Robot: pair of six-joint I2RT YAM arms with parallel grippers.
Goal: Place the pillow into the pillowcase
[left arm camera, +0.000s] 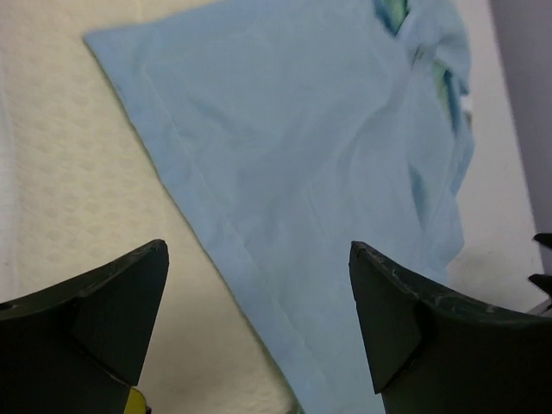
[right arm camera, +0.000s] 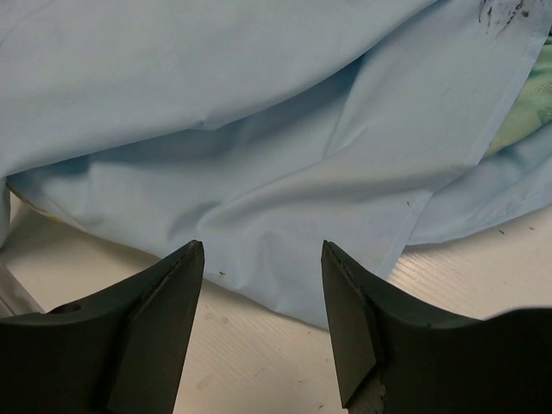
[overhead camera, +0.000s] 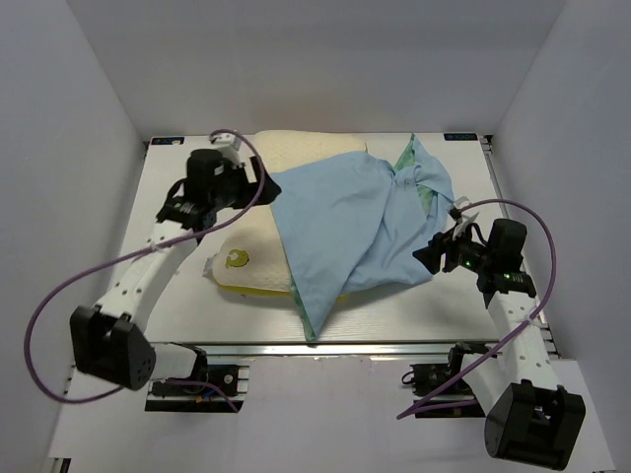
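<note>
The robot should next move its left gripper slightly to the right in the top view and lower it onto the pillowcase's edge point(overhead camera: 281, 217) point(left arm camera: 200, 228), which is below the gripper's open fingers.
The cream-white pillow point(overhead camera: 251, 258) with yellow piping lies on the table, its left half bare. The light blue pillowcase point(overhead camera: 345, 222) is draped over its right half, bunched at the far right where mint-green satin point(overhead camera: 406, 169) shows. My left gripper point(overhead camera: 264, 182) is open over the pillow at the pillowcase's left corner; its wrist view shows the pillowcase point(left arm camera: 302, 172) on the dotted pillow point(left arm camera: 78, 198) between the open jaws. My right gripper point(overhead camera: 432, 251) is open and empty at the pillowcase's right lower edge point(right arm camera: 285, 198).
White walls enclose the table on three sides. The bare white table point(overhead camera: 434, 305) shows at the front right and along the left edge point(overhead camera: 158, 187). Purple cables loop off both arms.
</note>
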